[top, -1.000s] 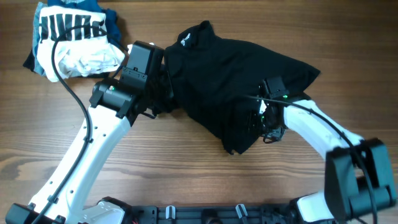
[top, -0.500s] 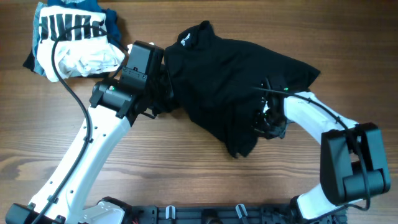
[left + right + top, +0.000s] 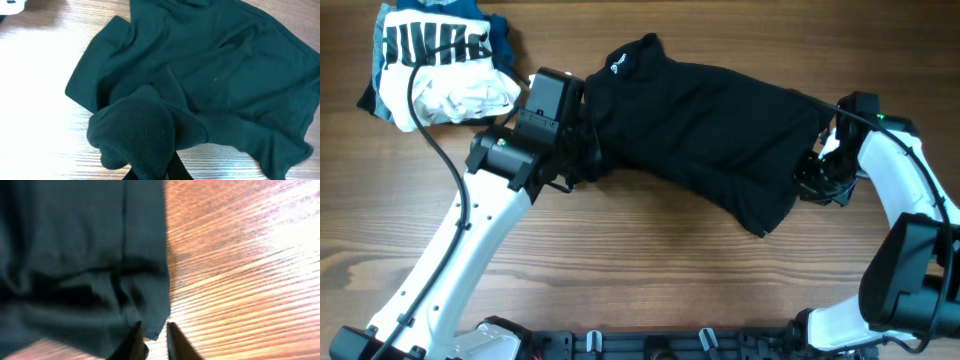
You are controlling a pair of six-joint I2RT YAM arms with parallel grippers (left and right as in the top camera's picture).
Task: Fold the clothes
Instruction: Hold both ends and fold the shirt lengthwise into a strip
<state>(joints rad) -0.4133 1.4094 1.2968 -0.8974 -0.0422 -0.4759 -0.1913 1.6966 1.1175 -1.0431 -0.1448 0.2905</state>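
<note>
The fabric is bunched at the shirt's near edge [image 3: 619,163] [image 3: 198,124]. My left gripper should move the pinched fold up, then down onto the rest of the shirt and let go of it, to fold the shirt lengthwise into a strip.
A black shirt with a small white logo [image 3: 616,68] near its collar lies stretched across the middle of the wooden table [image 3: 650,270]. My left gripper [image 3: 582,150] is shut on the shirt's left side. In the left wrist view the fabric [image 3: 225,65] bunches over that gripper [image 3: 155,172] and hides its tips. My right gripper [image 3: 812,180] is opening at the shirt's right edge. In the right wrist view a corner of the cloth [image 3: 75,255] lies loose by the parted jaws of the right gripper [image 3: 156,339].
A bundle of blue, white and striped garments [image 3: 440,65] lies at the back left, close to the left arm and its black cable. A black rail [image 3: 650,345] runs along the table's front edge.
My right gripper closed on the shirt's right part and moved right, dragging the shirt's front corner to the right. The left arm has stayed put.
</note>
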